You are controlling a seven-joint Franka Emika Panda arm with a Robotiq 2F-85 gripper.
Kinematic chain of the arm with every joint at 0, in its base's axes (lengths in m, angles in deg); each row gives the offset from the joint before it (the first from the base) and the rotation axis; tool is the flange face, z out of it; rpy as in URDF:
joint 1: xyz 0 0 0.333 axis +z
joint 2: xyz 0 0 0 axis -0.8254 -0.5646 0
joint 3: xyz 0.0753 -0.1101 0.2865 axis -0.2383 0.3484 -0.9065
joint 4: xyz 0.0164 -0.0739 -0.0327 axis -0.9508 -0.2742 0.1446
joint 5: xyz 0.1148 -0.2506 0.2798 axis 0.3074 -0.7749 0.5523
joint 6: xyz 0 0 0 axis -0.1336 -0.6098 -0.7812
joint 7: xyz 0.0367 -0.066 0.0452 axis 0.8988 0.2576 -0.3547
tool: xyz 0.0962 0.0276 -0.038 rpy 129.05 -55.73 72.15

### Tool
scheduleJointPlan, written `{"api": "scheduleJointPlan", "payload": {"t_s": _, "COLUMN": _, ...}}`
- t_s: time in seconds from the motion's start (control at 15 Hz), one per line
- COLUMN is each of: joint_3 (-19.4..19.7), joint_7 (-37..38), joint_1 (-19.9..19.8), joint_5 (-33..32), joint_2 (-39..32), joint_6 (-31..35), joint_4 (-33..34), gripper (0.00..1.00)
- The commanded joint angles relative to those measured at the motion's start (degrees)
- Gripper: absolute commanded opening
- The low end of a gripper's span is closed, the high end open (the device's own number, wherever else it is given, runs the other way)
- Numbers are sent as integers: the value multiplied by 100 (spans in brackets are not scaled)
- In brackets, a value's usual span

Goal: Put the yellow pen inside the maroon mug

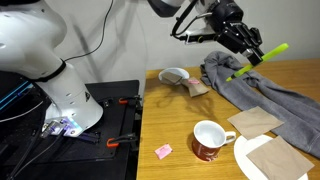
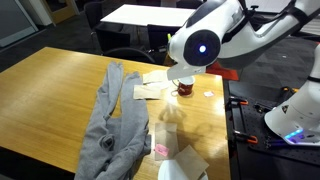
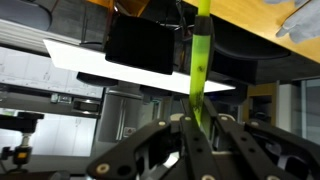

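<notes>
I will lower my gripper to the mug's white opening point(image 1: 210, 134) and let go of the yellow pen point(image 1: 262, 59) there, because the maroon mug stands upright and open well below.
My gripper point(image 1: 250, 55) is raised above the far side of the wooden table and is shut on the yellow pen point(image 1: 262, 59), which sticks out sideways from the fingers. In the wrist view the pen point(image 3: 200, 60) runs straight up from between the shut fingers point(image 3: 197, 128). The maroon mug point(image 1: 207, 140), white inside, stands upright near the table's front edge, well below and nearer than the gripper. In an exterior view the mug point(image 2: 184, 88) is visible just below the arm's round joint.
A grey cloth point(image 1: 250, 85) lies crumpled across the table. A small white bowl point(image 1: 174, 75) and a brown scrap sit at the back. Paper napkins point(image 1: 255, 121), a white plate point(image 1: 262, 162) and a pink scrap point(image 1: 163, 150) lie at the front.
</notes>
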Motion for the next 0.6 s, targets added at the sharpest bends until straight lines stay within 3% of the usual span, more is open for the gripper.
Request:
{"api": "scheduleJointPlan", "payload": {"t_s": 0.0, "joint_3": -172, "joint_7": 840, "joint_1": 181, "joint_5": 32, "joint_2": -262, "joint_6": -1202, "joint_4": 99, "gripper": 4}}
{"api": "scheduleJointPlan", "payload": {"t_s": 0.27, "joint_3": -244, "joint_7": 1287, "joint_1": 268, "joint_5": 230, "joint_2": -504, "joint_6": -2127, "joint_4": 158, "gripper": 4}}
{"api": "scheduleJointPlan", "payload": {"t_s": 0.53, "joint_3": -244, "joint_7": 1369, "joint_1": 262, "joint_5": 411, "joint_2": -675, "joint_6": -2513, "joint_4": 204, "gripper": 4}}
